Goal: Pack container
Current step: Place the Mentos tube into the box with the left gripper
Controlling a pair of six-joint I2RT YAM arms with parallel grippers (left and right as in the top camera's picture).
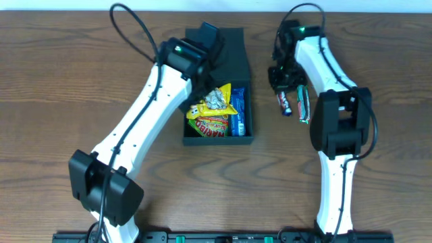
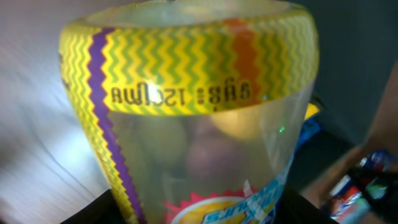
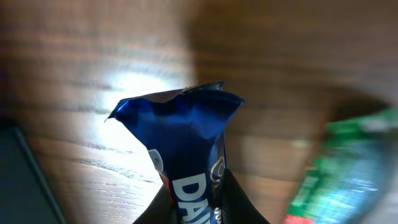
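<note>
The left gripper moves back and down over the container's near end, onto the red gummy bag (image 1: 210, 126) next, since the yellow bag covers the container's part beyond.
The dark teal container (image 1: 236, 61) stands open at the table's centre, its flap lid folded back. Inside lie a yellow-red gummy bag (image 1: 210, 121) and a blue packet (image 1: 239, 111). My left gripper (image 1: 214, 94) is over the container and shut on a clear Mentos tube with a yellow zigzag band (image 2: 186, 93). The tube fills the left wrist view between the jaws (image 2: 199, 214). My right gripper (image 1: 282, 79) is over the table right of the container. It is shut on a dark blue chocolate bar (image 3: 186, 137), gripped between the fingers (image 3: 199, 205).
A green-wrapped bar (image 1: 304, 104) lies on the wood just right of the blue bar, and shows blurred in the right wrist view (image 3: 336, 168). The container's wall (image 3: 12, 174) is at that view's left edge. Brown wooden table all around.
</note>
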